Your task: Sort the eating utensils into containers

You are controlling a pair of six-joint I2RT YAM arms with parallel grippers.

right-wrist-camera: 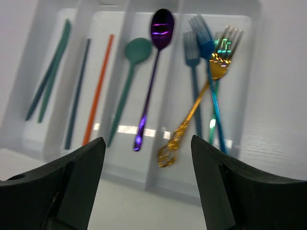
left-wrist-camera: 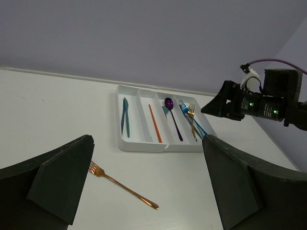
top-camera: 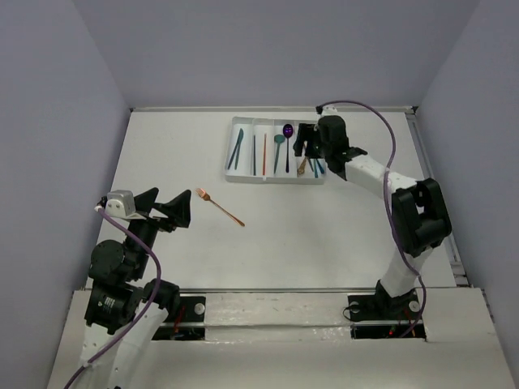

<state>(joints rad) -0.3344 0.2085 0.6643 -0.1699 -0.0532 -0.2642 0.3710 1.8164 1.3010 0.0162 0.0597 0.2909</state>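
Note:
My right gripper needs to move back, to the left in the top view, and down onto the fork's slim handle, because the copper fork is outside the tray.
A white cutlery tray lies at the back of the table. It holds teal knives, an orange stick, a dark stick, a teal spoon, a purple spoon and gold and blue forks. A copper fork lies alone on the table, also in the left wrist view. My left gripper is open and empty just left of that fork. My right gripper is open and empty above the tray's right end, over the gold fork.
The tray shows ahead in the left wrist view, with my right arm beside it. Grey walls close in the table on three sides. A metal rail runs along the right edge.

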